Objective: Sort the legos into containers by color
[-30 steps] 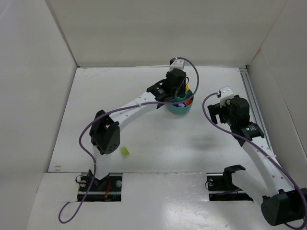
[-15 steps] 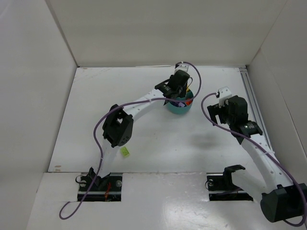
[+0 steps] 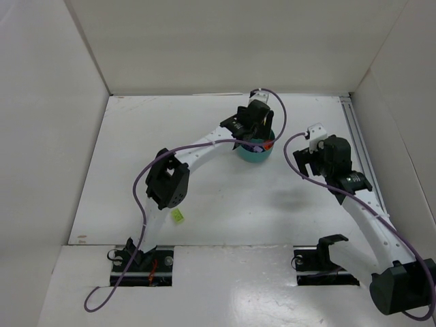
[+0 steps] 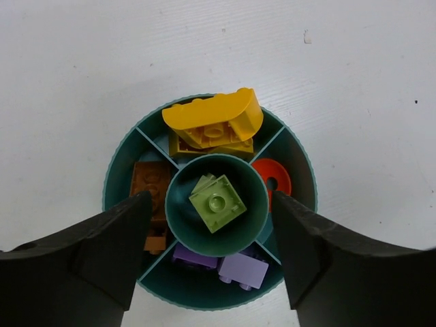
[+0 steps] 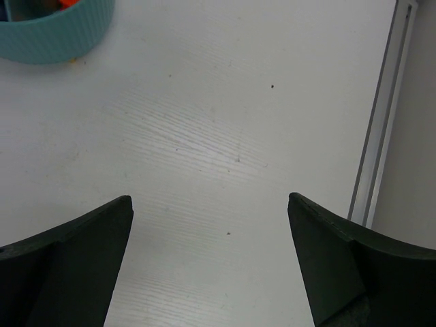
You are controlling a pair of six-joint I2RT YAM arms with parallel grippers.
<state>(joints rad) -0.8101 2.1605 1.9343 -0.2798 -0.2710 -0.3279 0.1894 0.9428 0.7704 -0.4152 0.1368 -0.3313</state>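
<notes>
I should next move my right gripper back and to the left in the top view, then down onto the lime green brick, the only brick outside the dish.
In the left wrist view the round teal dish [image 4: 129, 139] lies right under my left gripper [image 4: 210, 197], whose jaws stand open on either side of the central cup with nothing between them. Lime green bricks [image 4: 216, 203] lie in that cup. Yellow bricks [image 4: 212, 122] fill the far compartment, brown ones [image 4: 151, 184] the left, a round orange-red piece [image 4: 271, 180] the right, lilac ones [image 4: 243, 269] the near. From above, one more lime green brick [image 3: 178, 216] lies on the table beside the left arm's elbow. My right gripper [image 5: 210, 204] hangs open over bare table, right of the dish [image 5: 54, 34].
A metal rail [image 5: 375, 150] runs along the table's right edge, close to my right gripper [image 3: 308, 158]. White walls close in the table on the left, back and right. The left arm stretches from its base up to the dish [image 3: 255, 157].
My left arm's elbow swung right and the gripper shifted slightly over the dish. Its jaws, shut before, have now parted. The right arm has barely moved.
</notes>
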